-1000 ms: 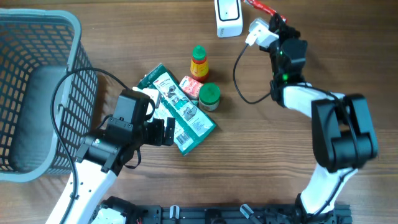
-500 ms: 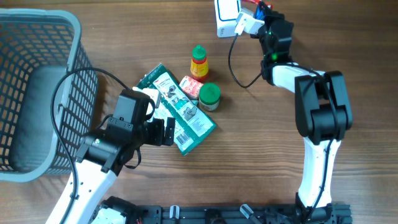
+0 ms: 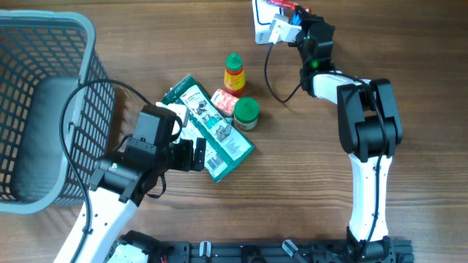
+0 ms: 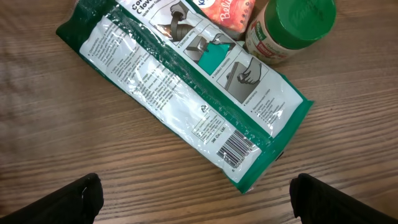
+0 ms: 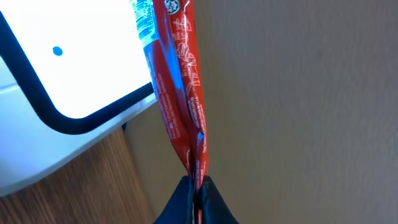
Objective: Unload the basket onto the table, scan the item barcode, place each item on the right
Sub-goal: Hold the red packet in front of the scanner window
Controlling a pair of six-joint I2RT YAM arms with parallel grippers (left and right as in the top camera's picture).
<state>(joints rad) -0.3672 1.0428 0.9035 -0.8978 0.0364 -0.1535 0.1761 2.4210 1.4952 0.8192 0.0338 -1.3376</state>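
The tabletop is empty below my right gripper and to its right in the overhead view. I need to swing it there, lower it and release the packet.
A thin red packet hangs pinched in my right gripper, which is shut on its lower edge. The packet's top lies across the lit face of the white scanner. Overhead, the right gripper holds the red packet right against the scanner at the table's far edge. My left gripper stands open and empty, just short of the corner of a green-and-white pouch whose barcode faces up. In the overhead view the left gripper sits at the pouch's left side.
A grey mesh basket fills the left side. Beside the pouch stand a small green-capped bottle, a green-lidded jar and a pink packet. A black cable loops from the right wrist over the table.
The right arm has swung left and back, carrying the red packet down to the scanner. The left arm and the items on the table have not moved.
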